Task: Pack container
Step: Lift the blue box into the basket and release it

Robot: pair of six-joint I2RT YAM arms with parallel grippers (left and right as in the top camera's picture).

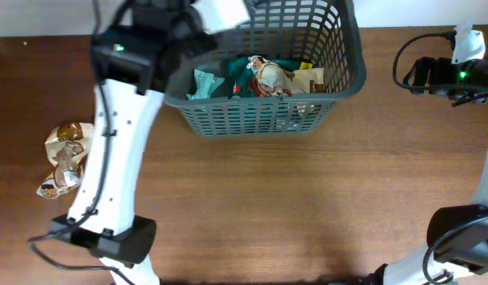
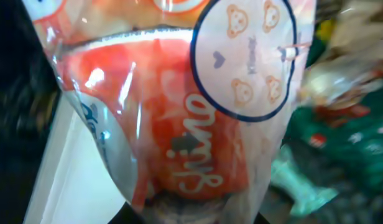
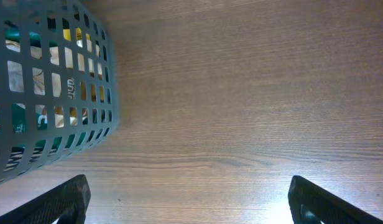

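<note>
My left gripper is still over the container's corner. Next it should go to the right in the overhead view and down inside the container (image 1: 260, 115), toward the teal packets.
The dark grey slotted container (image 1: 260, 115) stands at the back middle of the table, holding teal, red-white and yellow food packets (image 1: 264, 77). My left gripper (image 1: 198, 17) is above the container's back left corner. In the left wrist view it (image 2: 191, 214) is shut on a clear packet with orange print and a round bear label (image 2: 179, 124), which fills that view; packets in the container (image 2: 341, 118) show blurred behind it. My right gripper (image 1: 418, 73) is open and empty over bare table right of the container; its fingers (image 3: 190, 202) are spread wide, with the container's wall (image 3: 107, 93) to the left.
A small pile of brownish snack packets (image 1: 66, 158) lies on the wooden table at the far left. The left arm's white links (image 1: 117, 150) and base (image 1: 109, 237) stand between that pile and the table's middle. The right arm's base (image 1: 466, 229) is at the lower right.
</note>
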